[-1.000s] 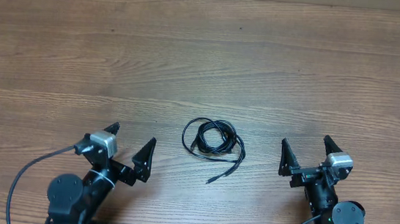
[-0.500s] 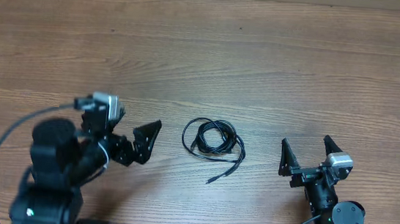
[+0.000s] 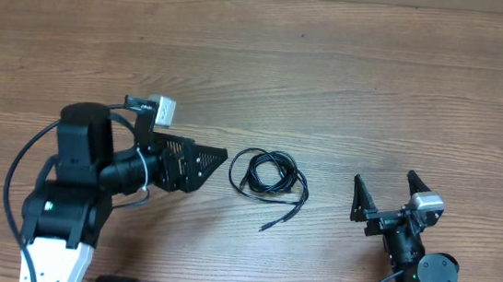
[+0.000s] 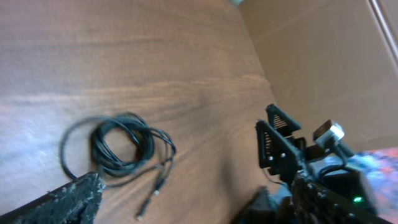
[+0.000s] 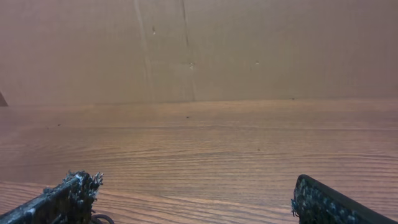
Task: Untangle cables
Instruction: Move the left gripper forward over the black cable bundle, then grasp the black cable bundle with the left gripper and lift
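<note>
My left gripper is still high up and beside the coil, which lies to its right in the overhead view, so next it will swing over, turn its fingers downward and lower.
The cables (image 3: pixel 267 175) lie bunched in one small black coil on the wooden table (image 3: pixel 333 66), with one loose tail ending in a plug tip (image 3: pixel 264 227). My left gripper (image 3: pixel 216 159) is turned on its side just left of the coil, open and empty. In the left wrist view the cables (image 4: pixel 118 146) lie ahead of the open left gripper (image 4: pixel 179 188), and the plug tip (image 4: pixel 155 191) lies on the table beyond its fingers (image 4: pixel 71 200). My right gripper (image 3: pixel 384 183) rests open near the front right, well clear of the coil. It is also open in its own wrist view (image 5: pixel 193 190), over bare wood.
A cardboard wall (image 5: pixel 199 50) stands along the table's far edge. The right arm (image 4: pixel 298 155) shows in the left wrist view, beyond the coil. The left arm's thick black cable (image 3: pixel 17 169) loops out at the front left.
The left arm has lifted and swung right toward the coil, and its gripper has turned on its side. The right arm and the cables have not moved.
</note>
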`<state>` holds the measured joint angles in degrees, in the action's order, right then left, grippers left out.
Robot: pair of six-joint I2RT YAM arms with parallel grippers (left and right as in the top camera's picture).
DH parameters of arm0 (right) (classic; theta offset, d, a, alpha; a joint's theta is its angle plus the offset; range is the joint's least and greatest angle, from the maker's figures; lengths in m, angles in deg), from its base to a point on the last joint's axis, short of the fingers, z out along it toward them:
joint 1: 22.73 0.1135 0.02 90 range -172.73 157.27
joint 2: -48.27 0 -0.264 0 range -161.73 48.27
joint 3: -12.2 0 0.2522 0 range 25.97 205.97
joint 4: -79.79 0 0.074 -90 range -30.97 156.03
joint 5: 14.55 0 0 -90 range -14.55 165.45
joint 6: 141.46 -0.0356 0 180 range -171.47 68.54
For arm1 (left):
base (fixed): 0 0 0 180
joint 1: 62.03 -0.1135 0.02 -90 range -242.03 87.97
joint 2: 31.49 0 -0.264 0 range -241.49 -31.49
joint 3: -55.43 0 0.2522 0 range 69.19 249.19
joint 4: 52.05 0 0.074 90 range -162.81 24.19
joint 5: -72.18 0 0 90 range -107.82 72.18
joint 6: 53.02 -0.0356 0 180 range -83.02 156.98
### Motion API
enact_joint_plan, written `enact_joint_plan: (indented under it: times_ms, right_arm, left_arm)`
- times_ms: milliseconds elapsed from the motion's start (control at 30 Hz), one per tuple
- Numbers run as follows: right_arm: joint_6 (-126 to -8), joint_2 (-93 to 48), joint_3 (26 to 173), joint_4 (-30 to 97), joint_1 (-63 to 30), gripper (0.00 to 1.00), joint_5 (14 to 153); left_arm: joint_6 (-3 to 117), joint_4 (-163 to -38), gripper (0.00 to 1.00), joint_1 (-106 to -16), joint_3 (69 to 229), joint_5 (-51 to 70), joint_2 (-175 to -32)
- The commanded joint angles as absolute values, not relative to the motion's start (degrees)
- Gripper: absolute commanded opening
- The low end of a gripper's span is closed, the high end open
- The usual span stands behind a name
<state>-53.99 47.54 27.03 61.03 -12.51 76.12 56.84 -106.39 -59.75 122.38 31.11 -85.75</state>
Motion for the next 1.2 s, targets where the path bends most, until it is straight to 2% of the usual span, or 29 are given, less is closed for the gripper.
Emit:
enact_joint_plan:
  times_ms: [0,133,267,367,567,667,733,967,1100,1167]
  right_arm:
    - [-53.09,48.1,26.41,61.34,-12.18,1.0,76.44]
    - [-53.12,48.1,26.39,61.34,-12.18,1.0,76.44]
    - [-53.09,48.1,26.41,61.34,-12.18,1.0,76.44]
    - [-53.09,48.1,26.41,61.34,-12.18,1.0,76.44]
    - [-53.09,48.1,26.41,61.34,-12.18,1.0,76.44]
    - [-53.09,48.1,26.41,61.34,-12.18,1.0,76.44]
    - [-53.09,48.1,26.41,61.34,-12.18,1.0,76.44]
    - [-53.09,48.1,26.39,61.34,-12.18,1.0,76.44]
    - [-53.09,48.1,26.41,61.34,-12.18,1.0,76.44]
    - [-53.09,48.1,26.41,61.34,-12.18,1.0,76.44]
  left_arm:
    - [65.25,-106.37,0.95,-59.33,123.3,34.23,-88.92]
    - [73.27,-106.5,0.9,-59.22,123.3,34.08,-93.44]
    - [69.36,-106.28,0.81,-56.34,123.3,29.07,-97.07]
    - [65.32,-106.37,0.8,-51.77,123.3,17.62,-98.36]
    - [63.66,-105.8,0.91,-39.38,123.73,-11.23,-98.67]
    - [60.23,-103.79,0.9,-34.55,123.73,-24.0,-99.39]
    - [54.81,-100.77,0.86,-31.88,123.73,-28.43,-100.44]
    - [31.11,-87.81,0.83,-27.22,123.73,-27.97,-107.52]
    - [15.86,-85.95,0.87,-27.07,123.73,-20.56,-112.68]
    - [10.85,-85.82,0.83,-27.07,123.73,-17.22,-115.37]
